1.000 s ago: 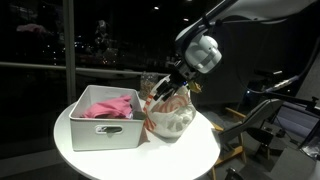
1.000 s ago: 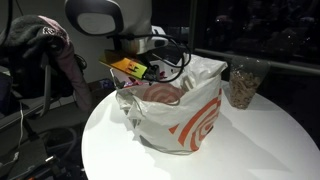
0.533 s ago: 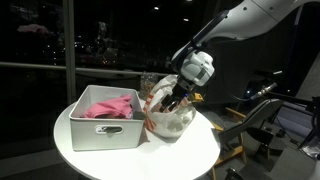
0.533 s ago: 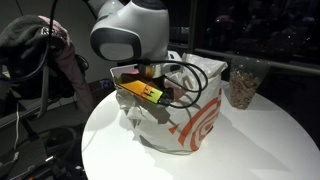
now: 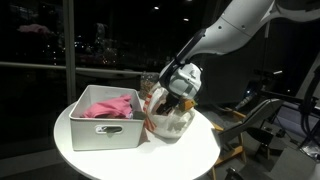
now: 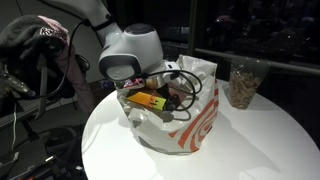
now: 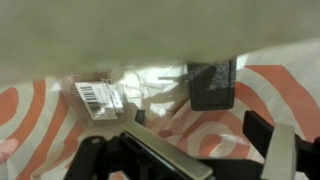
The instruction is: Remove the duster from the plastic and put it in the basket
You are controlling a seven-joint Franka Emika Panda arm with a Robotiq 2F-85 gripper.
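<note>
I need to lower my open gripper deeper into the bag and shift it back toward my base to close on the dark rectangular piece [image 7: 212,83], which is below it but not yet lined up between the spread fingers.
A white plastic bag with orange rings [image 5: 172,122] stands on the round table next to the white basket [image 5: 100,130]; it also shows in an exterior view [image 6: 190,128]. My gripper [image 5: 168,100] reaches down into the bag's open top, and its fingertips are hidden there in both exterior views [image 6: 150,98]. In the wrist view the gripper [image 7: 200,130] is open, its fingers spread over the bag's inner wall. A barcode label [image 7: 98,98] and a dark rectangular piece [image 7: 212,83] lie ahead. I cannot make out the duster.
A pink cloth [image 5: 108,106] lies in the basket. A clear jar of brown bits [image 6: 243,85] stands behind the bag. The white table [image 6: 250,140] has bare room on the jar's side. Chairs and cables stand around the table.
The arm has come down and forward, and the gripper has sunk from above the bag's rim into its opening. The bag and basket have not moved.
</note>
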